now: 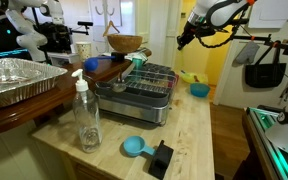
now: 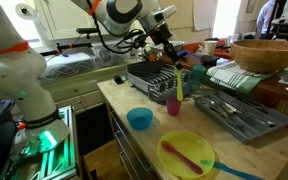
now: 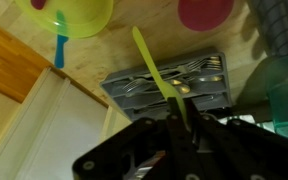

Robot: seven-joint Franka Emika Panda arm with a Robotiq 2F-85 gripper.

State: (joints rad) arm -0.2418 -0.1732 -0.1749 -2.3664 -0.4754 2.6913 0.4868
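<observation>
My gripper will next go down toward the yellow plate (image 2: 195, 150) (image 3: 81, 13) below it and let go of the utensil's wide bowl end over the plate's rim, because a pink spoon is already lying there.
My gripper (image 3: 181, 112) is shut on one end of a long lime-green utensil (image 3: 149, 60), which sticks out from between the fingers. In the wrist view it points over a grey cutlery tray (image 3: 169, 88) filled with metal cutlery. In an exterior view the gripper (image 2: 173, 58) hangs above the counter with the green utensil (image 2: 181, 88) pointing down beside a pink cup (image 2: 171, 103). The same gripper (image 1: 184, 39) is raised well above the far end of the counter. The pink cup (image 3: 206, 12) stands to the left of the tray.
A dish rack (image 2: 149, 75) stands behind the cup, a blue bowl (image 2: 139, 119) and a yellow plate (image 2: 187, 155) with a pink spoon nearer the edge. A soap bottle (image 1: 86, 115), blue scoop (image 1: 134, 147), foil pan (image 1: 19, 80) and wooden bowl (image 1: 124, 43) also sit about.
</observation>
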